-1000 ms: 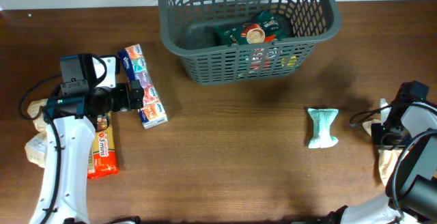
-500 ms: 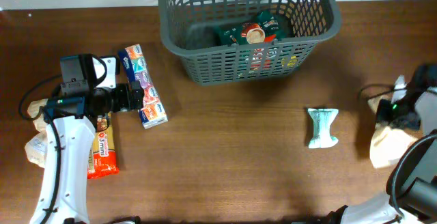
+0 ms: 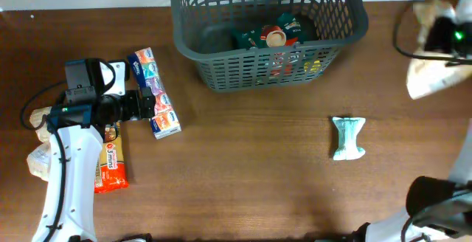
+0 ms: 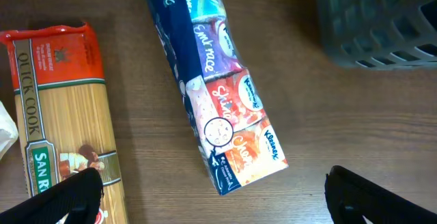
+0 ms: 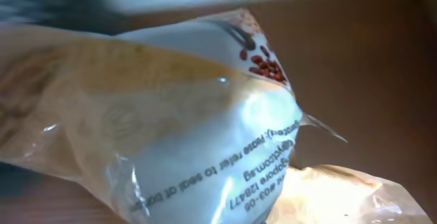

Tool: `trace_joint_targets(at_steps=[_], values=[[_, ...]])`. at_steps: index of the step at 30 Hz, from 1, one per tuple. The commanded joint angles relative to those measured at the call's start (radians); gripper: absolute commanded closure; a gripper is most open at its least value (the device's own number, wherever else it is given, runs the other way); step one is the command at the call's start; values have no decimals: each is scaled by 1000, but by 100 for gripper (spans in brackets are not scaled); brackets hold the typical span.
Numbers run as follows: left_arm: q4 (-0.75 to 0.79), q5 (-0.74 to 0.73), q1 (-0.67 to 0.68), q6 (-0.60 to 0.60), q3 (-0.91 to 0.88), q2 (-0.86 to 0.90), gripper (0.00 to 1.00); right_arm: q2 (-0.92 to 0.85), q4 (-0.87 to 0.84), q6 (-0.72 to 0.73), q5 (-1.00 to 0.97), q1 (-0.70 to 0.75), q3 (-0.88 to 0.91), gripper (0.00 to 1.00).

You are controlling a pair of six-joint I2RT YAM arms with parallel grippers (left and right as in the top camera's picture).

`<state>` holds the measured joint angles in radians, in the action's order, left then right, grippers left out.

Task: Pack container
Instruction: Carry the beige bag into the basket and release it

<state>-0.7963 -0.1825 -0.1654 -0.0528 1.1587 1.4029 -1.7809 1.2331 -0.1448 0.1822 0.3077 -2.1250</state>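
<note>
My right gripper will swing to the left in the overhead view over the open container (image 3: 269,74) next, then lower the bag above the green packet.
The dark grey slatted container (image 3: 269,74) stands at the back middle, with a green packet (image 3: 269,34) and other packages inside; its corner shows in the left wrist view (image 4: 382,19). My left gripper (image 3: 150,103) is open, its fingers (image 4: 218,203) spread just short of the near end of a multicolour tissue pack (image 3: 155,94) (image 4: 218,87) lying on the table. My right gripper (image 3: 442,37) is raised at the far right, shut on a clear plastic bag (image 3: 431,80) that hangs from it. That bag (image 5: 205,115) fills the right wrist view and hides the fingers.
A spaghetti pack (image 3: 110,164) (image 4: 61,115) lies left of the tissue pack. A pale plastic bag (image 3: 37,161) sits at the left edge. A small teal-and-white packet (image 3: 347,137) lies on the table right of centre.
My right arm has lifted the plastic bag off the table at the right edge and carried it toward the back, level with the basket. The left arm has not moved.
</note>
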Motion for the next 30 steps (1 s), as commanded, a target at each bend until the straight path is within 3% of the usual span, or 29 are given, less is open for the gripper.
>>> trace_joint_targets(at_steps=[1, 6, 12, 19, 30], values=[[2, 7, -8, -16, 20, 5, 1, 41, -6, -101, 46, -162, -129, 96], [2, 7, -8, -16, 20, 5, 1, 39, -98, -261, 41, -355, -166, 96], [-1, 7, -8, -16, 20, 5, 1, -10, -261, -426, -29, -484, -166, 96], [-14, 6, -8, -16, 20, 5, 1, -123, -432, -428, -55, -524, -166, 96], [-47, 6, -8, -16, 20, 5, 1, -354, -500, -394, -40, -524, -166, 96]])
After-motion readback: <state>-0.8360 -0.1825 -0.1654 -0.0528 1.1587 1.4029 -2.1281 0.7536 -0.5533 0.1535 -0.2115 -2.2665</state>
